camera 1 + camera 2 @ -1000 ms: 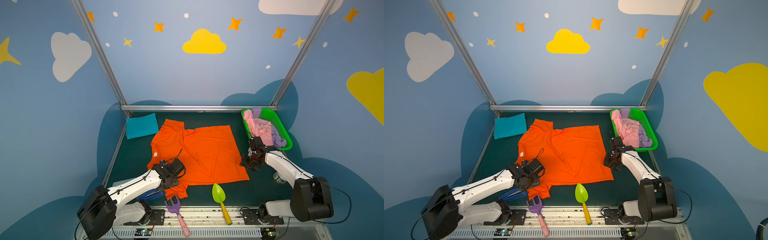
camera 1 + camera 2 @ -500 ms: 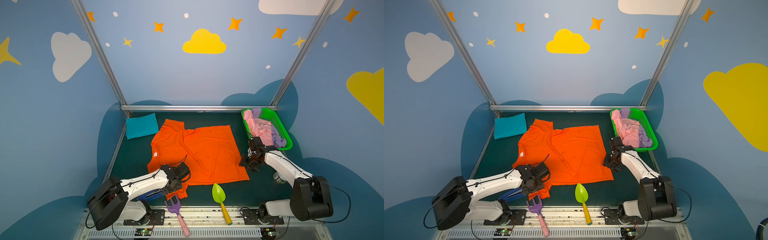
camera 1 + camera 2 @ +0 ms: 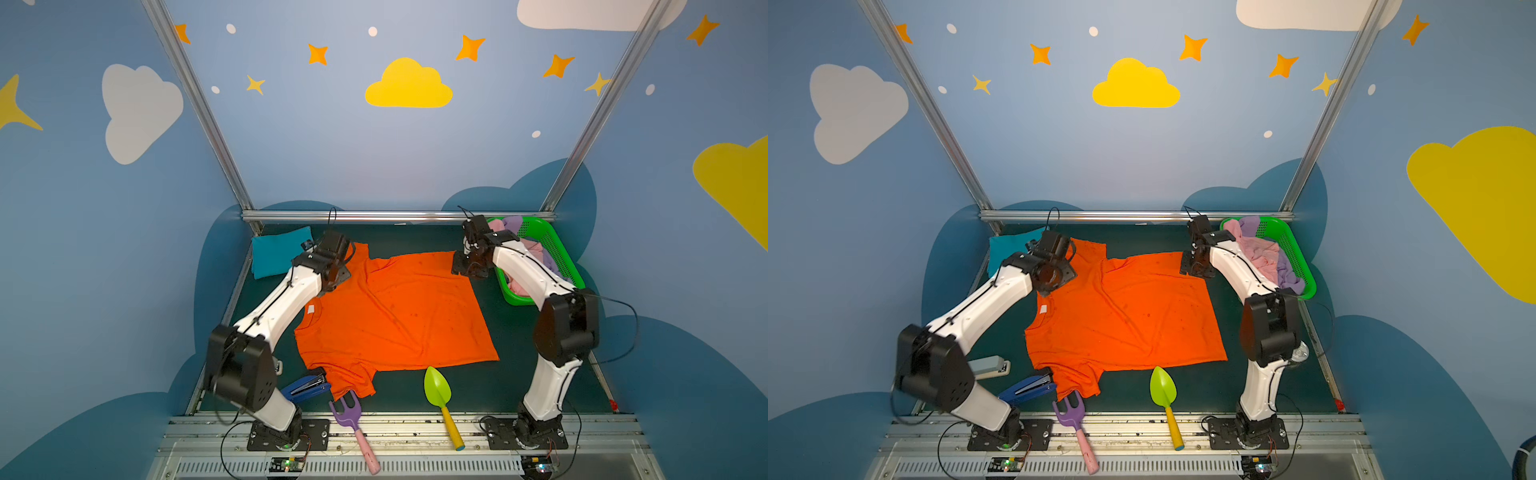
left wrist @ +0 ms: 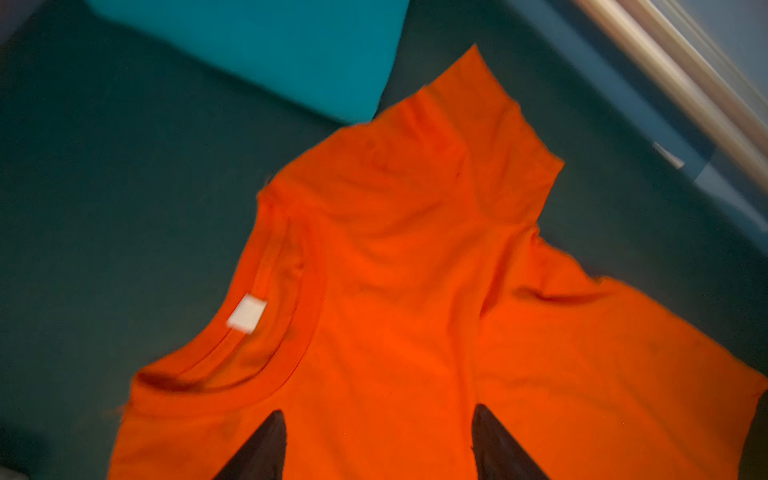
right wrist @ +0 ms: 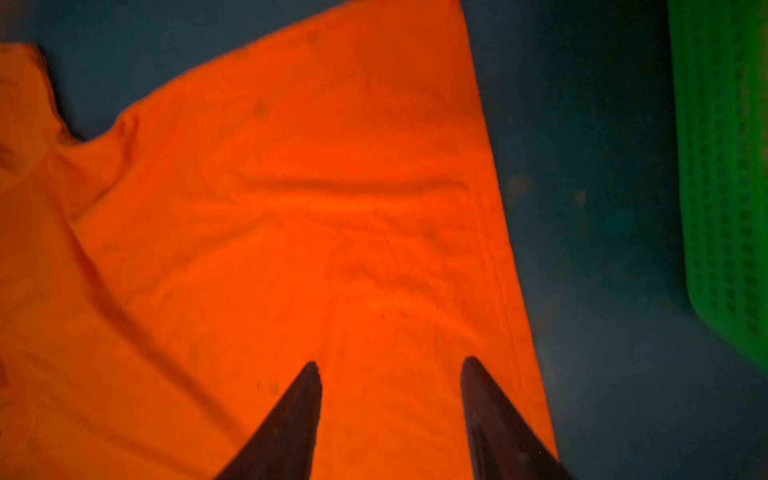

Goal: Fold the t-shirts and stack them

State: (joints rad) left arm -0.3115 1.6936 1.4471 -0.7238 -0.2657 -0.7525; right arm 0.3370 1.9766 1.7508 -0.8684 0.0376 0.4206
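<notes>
The orange t-shirt's shoulder edge by the teal t-shirt lies outward of my left gripper, beyond the flat cloth, so my left gripper should move outward and down onto that edge.
The bright orange t-shirt lies spread flat on the dark green table, its white neck label at the left. My left gripper hovers open over the far shoulder, beside the far sleeve, with flat cloth showing between its fingers. Open too, my right gripper hangs above the far right hem corner. A folded teal blue t-shirt lies at the far left. Pale pink and lilac t-shirts are heaped in the green basket.
Along the front edge lie a blue stapler, a purple toy rake touching the near sleeve, and a green trowel. A grey stapler sits behind my left arm. A metal rail bounds the back. The basket wall stands right of the hem.
My left arm has swung from the near sleeve to the far shoulder. My right gripper has moved from the hem's right edge to its far corner. Both jaws have widened.
</notes>
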